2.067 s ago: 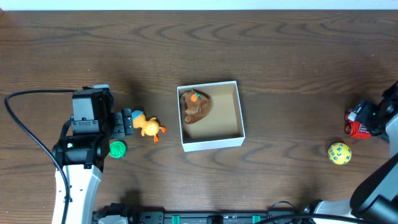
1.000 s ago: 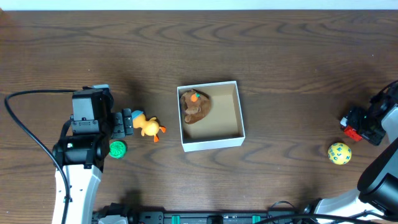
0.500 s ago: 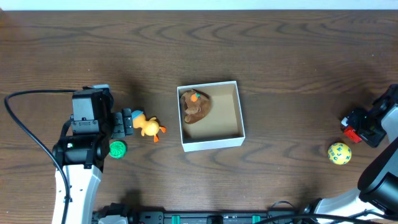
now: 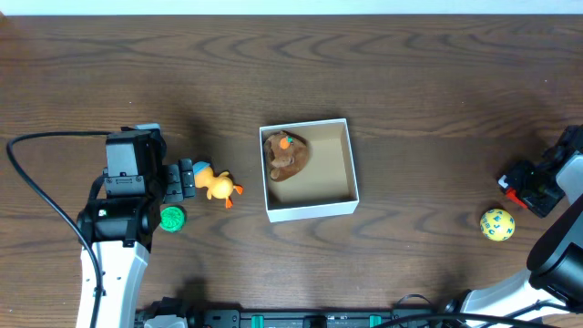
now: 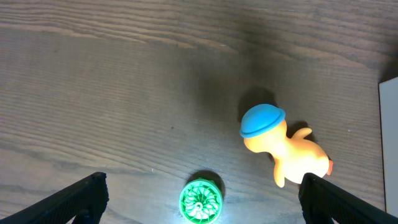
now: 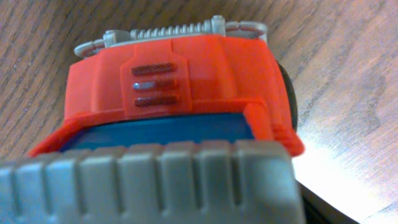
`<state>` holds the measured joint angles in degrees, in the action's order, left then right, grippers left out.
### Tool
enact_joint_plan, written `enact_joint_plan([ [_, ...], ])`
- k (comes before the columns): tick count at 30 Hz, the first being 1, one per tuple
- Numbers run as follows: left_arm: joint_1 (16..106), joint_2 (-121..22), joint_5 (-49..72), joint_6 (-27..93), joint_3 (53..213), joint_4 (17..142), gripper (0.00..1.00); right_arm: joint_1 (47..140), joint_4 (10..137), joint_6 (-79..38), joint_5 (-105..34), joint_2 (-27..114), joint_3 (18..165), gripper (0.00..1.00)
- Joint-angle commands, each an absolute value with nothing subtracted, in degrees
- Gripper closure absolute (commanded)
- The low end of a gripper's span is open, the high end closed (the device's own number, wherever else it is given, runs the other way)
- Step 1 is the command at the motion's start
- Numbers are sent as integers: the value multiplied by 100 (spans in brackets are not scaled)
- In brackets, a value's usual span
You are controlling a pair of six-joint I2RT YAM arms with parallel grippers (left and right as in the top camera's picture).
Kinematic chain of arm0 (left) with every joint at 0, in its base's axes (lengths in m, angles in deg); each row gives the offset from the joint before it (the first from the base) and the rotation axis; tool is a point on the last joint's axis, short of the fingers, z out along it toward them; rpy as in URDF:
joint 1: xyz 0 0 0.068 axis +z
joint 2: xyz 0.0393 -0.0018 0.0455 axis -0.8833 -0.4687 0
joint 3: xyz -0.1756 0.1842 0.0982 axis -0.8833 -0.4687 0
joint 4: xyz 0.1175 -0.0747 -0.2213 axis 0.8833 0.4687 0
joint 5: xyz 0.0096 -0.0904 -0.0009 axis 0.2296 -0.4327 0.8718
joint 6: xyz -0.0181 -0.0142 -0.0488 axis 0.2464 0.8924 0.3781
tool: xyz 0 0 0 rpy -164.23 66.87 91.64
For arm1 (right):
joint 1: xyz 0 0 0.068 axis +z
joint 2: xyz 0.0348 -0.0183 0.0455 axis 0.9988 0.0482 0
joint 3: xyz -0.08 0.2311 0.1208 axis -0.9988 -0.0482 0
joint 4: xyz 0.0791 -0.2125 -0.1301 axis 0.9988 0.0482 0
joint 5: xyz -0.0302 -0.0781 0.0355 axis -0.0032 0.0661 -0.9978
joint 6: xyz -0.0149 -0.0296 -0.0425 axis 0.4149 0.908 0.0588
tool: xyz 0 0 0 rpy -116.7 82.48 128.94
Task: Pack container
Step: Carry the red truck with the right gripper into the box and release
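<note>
The open space for the red toy truck is beside the brown plush toy. My right gripper will next raise the truck over the container, then lower it into that space.
The container, a square white box with a tan inside, sits mid-table and holds a brown plush toy. My left gripper is open and high over the table. In the left wrist view, the green ribbed disc lies between the left gripper's fingers, and the orange duck with a blue cap is by the right finger. My right gripper at the far right edge is shut on a red toy truck, which fills the right wrist view.
A yellow spotted ball lies on the table just below the right gripper. The duck and green disc lie left of the container. The container's white wall shows at the right edge of the left wrist view.
My right gripper has turned, shifted slightly left and toward the front, and closed on the red truck. The left arm, duck, disc and container have not moved.
</note>
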<state>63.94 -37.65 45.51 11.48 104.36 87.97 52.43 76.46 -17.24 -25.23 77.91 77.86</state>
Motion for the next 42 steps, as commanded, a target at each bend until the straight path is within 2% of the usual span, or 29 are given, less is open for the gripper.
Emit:
enact_joint_plan([
  [1, 6429, -3776, 4599, 1071, 10552, 8814, 2, 5267, 7681, -1892, -2453, 7828, 7832, 38],
  [7, 6429, -3776, 4599, 1071, 10552, 8814, 2, 5639, 7810, -1960, -2746, 7439, 7994, 47],
  [13, 6429, -3776, 4599, 1071, 10552, 8814, 2, 6541, 7851, -1975, -2811, 6674, 8057, 56],
  [20, 6429, -3776, 4599, 1071, 10552, 8814, 2, 8325, 8070, -1979, -3218, 5465, 8057, 58],
  [25, 6429, -3776, 4599, 1071, 10552, 8817, 2, 9995, 8046, -2550, -3312, 4980, 8057, 59],
  [29, 6429, -3776, 4599, 1071, 10552, 8814, 2, 11092, 7845, -3042, -3275, 5089, 8057, 60],
  [34, 6429, -3776, 4599, 1071, 10552, 8814, 2, 12146, 7414, -3372, -2293, 5627, 8057, 58],
  [42, 6429, -3776, 4599, 1071, 10552, 8814, 2, 12491, 6835, -3562, -1906, 6855, 8057, 56],
])
